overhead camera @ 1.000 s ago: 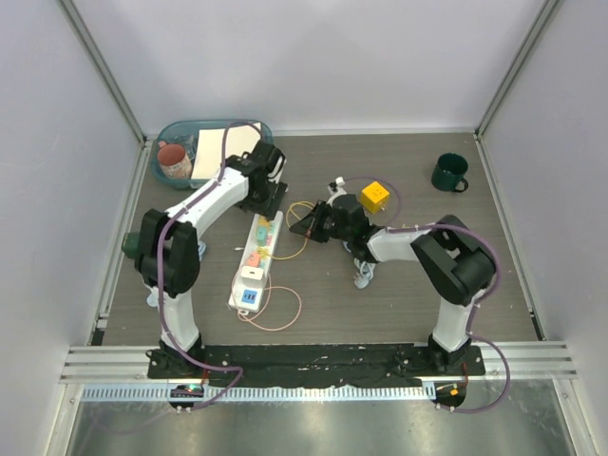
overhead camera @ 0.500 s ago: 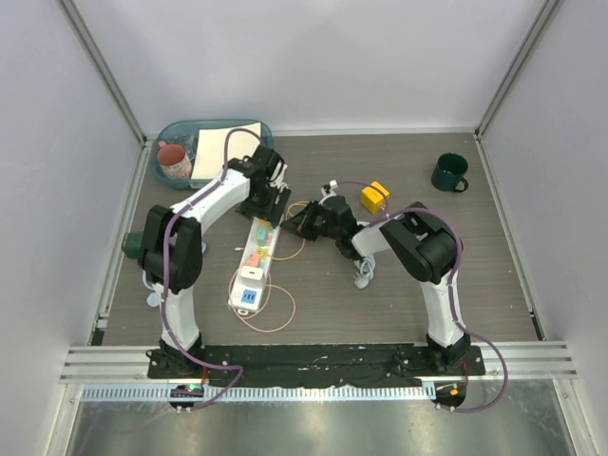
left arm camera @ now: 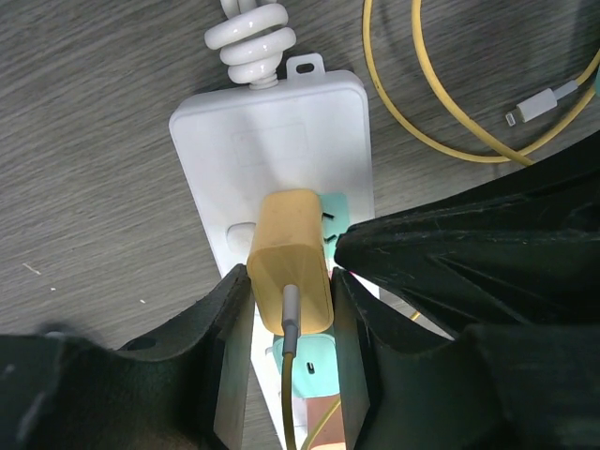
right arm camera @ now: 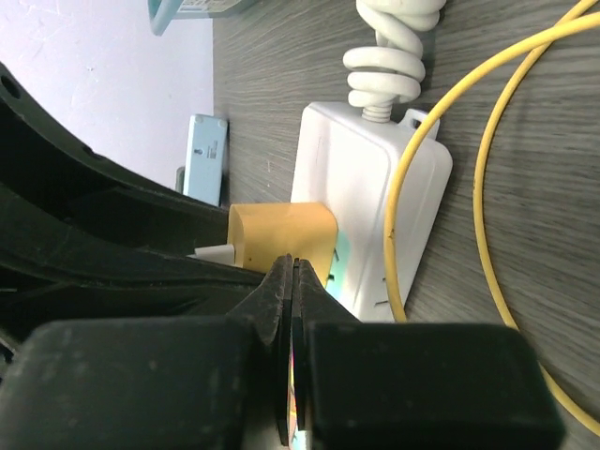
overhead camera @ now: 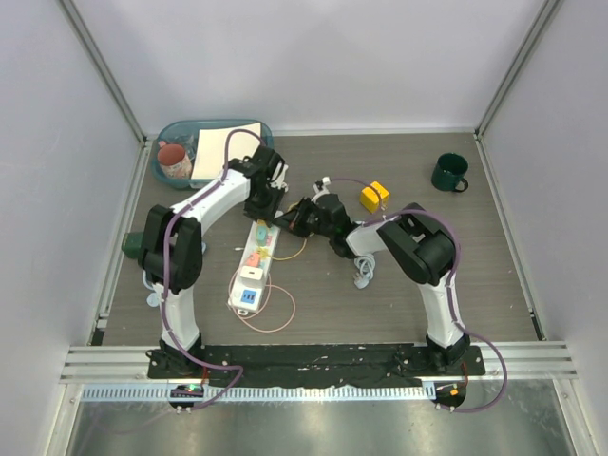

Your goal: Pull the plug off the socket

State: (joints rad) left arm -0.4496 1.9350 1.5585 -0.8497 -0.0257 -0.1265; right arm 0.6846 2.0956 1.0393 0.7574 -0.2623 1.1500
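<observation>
Next, the left gripper pulls up, outward and to the right in the top view, then down to release the charger [left arm camera: 291,253], since bare tabletop lies outward of it.
The socket [overhead camera: 255,261] is a long white strip with pastel faces, also in the left wrist view [left arm camera: 272,150] and the right wrist view [right arm camera: 366,178]. The plug [overhead camera: 251,275], a white square block, sits on its near half, apart from both grippers. My left gripper [overhead camera: 267,204] [left arm camera: 291,281] is at the strip's far end, shut on a yellow corded charger [left arm camera: 291,253] [right arm camera: 277,234] that is plugged into a green outlet. My right gripper [overhead camera: 290,220] [right arm camera: 293,267] is shut and empty, its tip on the strip right beside that charger.
A yellow cable [left arm camera: 422,103] loops right of the strip. A yellow cube [overhead camera: 373,197] and a green mug [overhead camera: 449,172] stand at the right. A blue bin [overhead camera: 214,128] with a red cup [overhead camera: 174,160] is at the back left. A pink cable loop [overhead camera: 275,309] lies near the strip's front end.
My right gripper has moved left to the strip's far end, next to my left gripper. My left gripper has stayed over that end, shifting only slightly.
</observation>
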